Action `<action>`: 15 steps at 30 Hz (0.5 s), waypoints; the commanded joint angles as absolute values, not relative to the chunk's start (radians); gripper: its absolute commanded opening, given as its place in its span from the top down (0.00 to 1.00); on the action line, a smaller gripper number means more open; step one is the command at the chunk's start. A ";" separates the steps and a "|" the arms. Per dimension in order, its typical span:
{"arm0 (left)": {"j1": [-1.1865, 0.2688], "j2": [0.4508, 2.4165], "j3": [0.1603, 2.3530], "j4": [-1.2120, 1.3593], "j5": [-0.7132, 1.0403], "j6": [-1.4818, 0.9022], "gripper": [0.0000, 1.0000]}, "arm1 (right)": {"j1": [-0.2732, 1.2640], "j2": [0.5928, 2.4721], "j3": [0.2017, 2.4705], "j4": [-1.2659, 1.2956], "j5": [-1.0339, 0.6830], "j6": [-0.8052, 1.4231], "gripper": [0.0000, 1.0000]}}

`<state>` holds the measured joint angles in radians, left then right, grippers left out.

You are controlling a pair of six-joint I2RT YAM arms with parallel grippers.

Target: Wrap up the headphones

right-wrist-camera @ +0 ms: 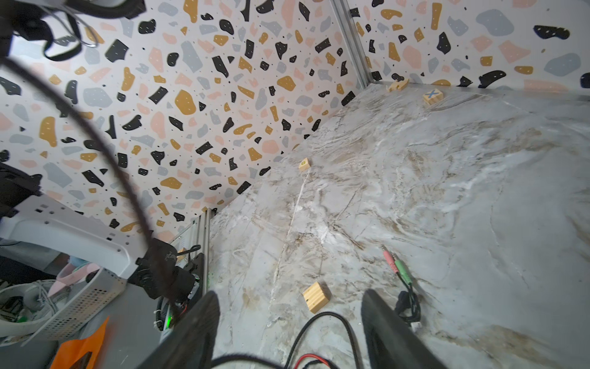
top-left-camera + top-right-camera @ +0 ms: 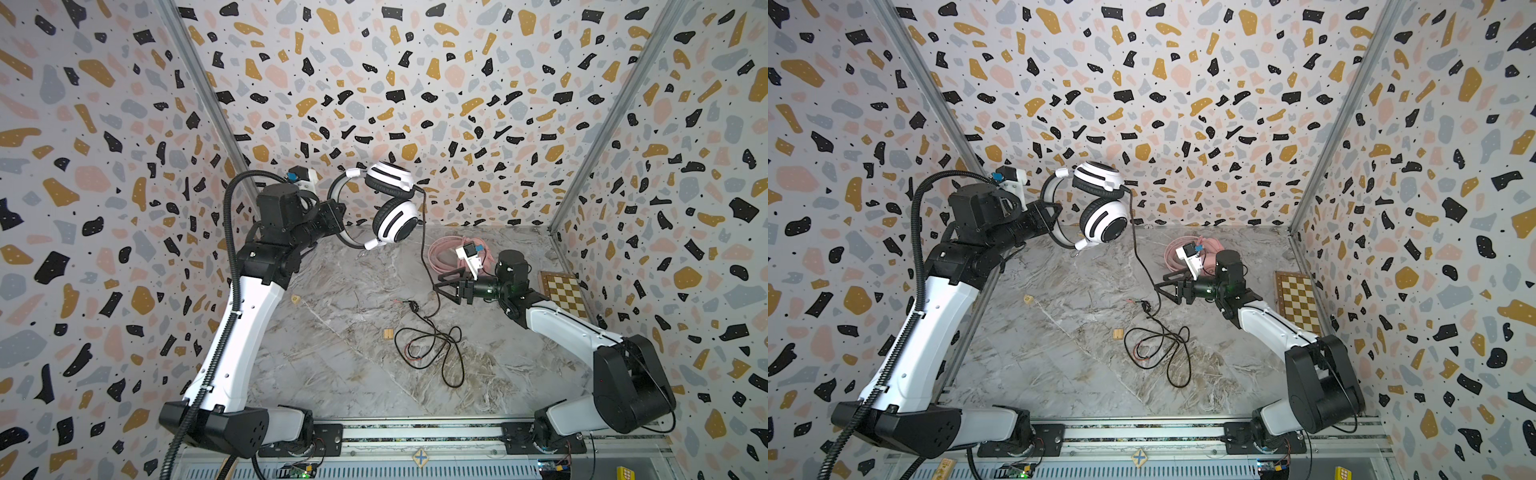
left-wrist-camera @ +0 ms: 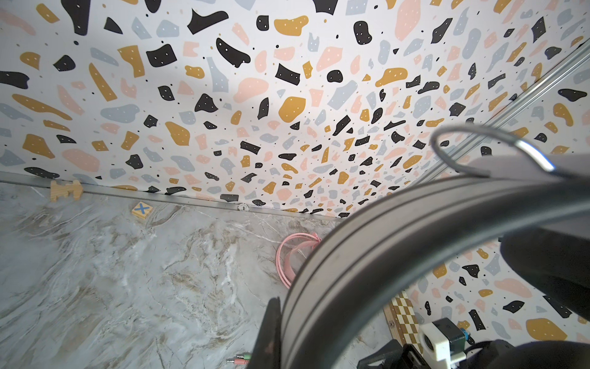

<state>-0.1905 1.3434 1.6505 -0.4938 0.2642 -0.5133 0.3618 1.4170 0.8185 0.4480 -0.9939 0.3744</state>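
My right gripper draws back next, then reaches its open fingers around the cable and closes. The hanging black cable (image 1: 142, 224) runs just back of the nearer finger.
The white headphones (image 2: 395, 203) with black pads hang high above the middle of the table, seen in both top views (image 2: 1102, 199). My left gripper (image 2: 337, 216) is shut on their black headband (image 3: 383, 255). Their black cable (image 2: 424, 249) drops from the upper ear cup to the table and lies there in loose loops (image 2: 432, 349), with pink and green plugs (image 1: 396, 265). My right gripper (image 2: 440, 287) stands open just right of the hanging cable, which passes outside its fingers (image 1: 204, 319). Pink headphones (image 2: 446, 253) lie behind the right wrist, partly hidden by it.
A small wooden block (image 2: 388, 333) lies left of the cable loops, and another (image 2: 296, 298) sits nearer the left arm. A chessboard (image 2: 563, 293) lies flat by the right wall. An X-marked block (image 3: 142, 210) and a notched wooden piece (image 3: 65, 190) lie along the wall's foot.
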 commanded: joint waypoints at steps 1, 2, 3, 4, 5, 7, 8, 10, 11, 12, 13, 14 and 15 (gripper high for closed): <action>-0.183 1.332 1.702 -0.367 0.298 -0.553 1.00 | 0.358 1.361 0.756 0.610 -1.068 0.466 0.28; -0.182 1.337 1.708 -0.366 0.302 -0.558 1.00 | 0.357 1.360 0.739 0.646 -1.088 0.486 0.28; -0.183 1.341 1.715 -0.367 0.308 -0.562 1.00 | 0.357 1.359 0.723 0.676 -1.098 0.500 0.28; -0.181 1.345 1.725 -0.367 0.314 -0.566 1.00 | 0.357 1.358 0.700 0.714 -1.103 0.515 0.27; -0.180 1.352 1.734 -0.368 0.317 -0.569 1.00 | 0.357 1.358 0.682 0.730 -1.106 0.517 0.27; -0.178 1.360 1.751 -0.378 0.314 -0.570 1.00 | 0.357 1.355 0.643 0.738 -1.095 0.507 0.27; -0.178 1.360 1.752 -0.380 0.313 -0.570 1.00 | 0.359 1.350 0.623 0.742 -1.081 0.498 0.27; -0.178 1.358 1.745 -0.375 0.314 -0.576 1.00 | 0.376 1.344 0.596 0.747 -1.046 0.478 0.27; -0.178 1.357 1.738 -0.369 0.317 -0.579 1.00 | 0.394 1.347 0.592 0.740 -1.029 0.454 0.27; -0.178 1.355 1.731 -0.363 0.317 -0.585 1.00 | 0.409 1.349 0.594 0.728 -1.012 0.433 0.27; -0.178 1.354 1.727 -0.359 0.317 -0.588 1.00 | 0.429 1.358 0.597 0.719 -0.997 0.414 0.27; -0.178 1.354 1.726 -0.357 0.317 -0.592 1.00 | 0.441 1.368 0.601 0.716 -0.988 0.404 0.27; -0.178 1.354 1.724 -0.354 0.321 -0.597 1.00 | 0.452 1.382 0.602 0.732 -0.977 0.407 0.27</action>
